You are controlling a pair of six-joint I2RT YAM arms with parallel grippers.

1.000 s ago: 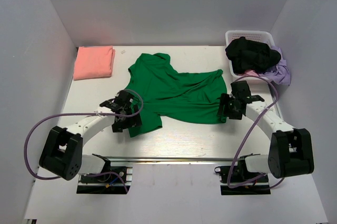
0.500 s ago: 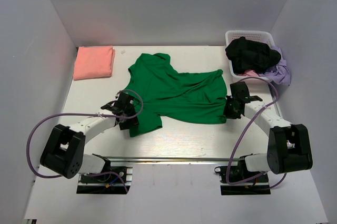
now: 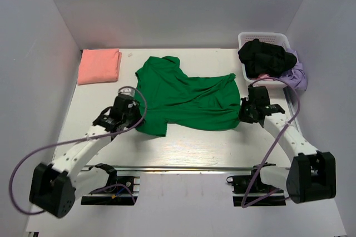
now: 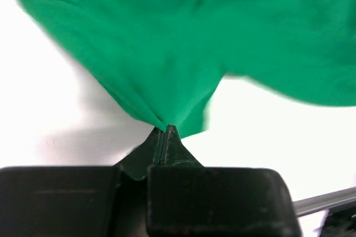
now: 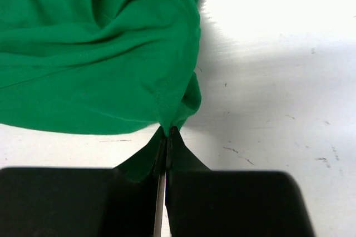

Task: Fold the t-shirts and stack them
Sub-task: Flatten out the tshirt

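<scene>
Next, my left gripper will lift, move outward and lower to release the green t-shirt's corner beside the salmon-pink t-shirt (image 3: pixel 99 65), since that bare tabletop lies outward of it.
A bright green t-shirt (image 3: pixel 183 95) lies spread and wrinkled across the middle of the table. My left gripper (image 3: pixel 133 119) is shut on its near left corner; in the left wrist view the green cloth (image 4: pixel 183 42) is pinched at the gripper (image 4: pixel 165 128) tips and lifted off the table. At the shirt's near right corner my right gripper (image 3: pixel 243 112) is shut on the hem, the cloth (image 5: pixel 100 64) bunching at the gripper (image 5: pixel 167 130) tips. A salmon-pink t-shirt (image 3: pixel 99 65) lies folded at the far left.
A white basket (image 3: pixel 263 39) at the far right holds black clothes (image 3: pixel 266 57), with lilac cloth (image 3: pixel 297 75) hanging over its side. Side walls stand close on both sides. The table's near edge rail (image 3: pixel 183 166) runs just behind the arm bases.
Both grippers have shut on the green shirt's near corners. The left arm has risen and pulled its corner back and up; the right gripper has shifted slightly right with the hem.
</scene>
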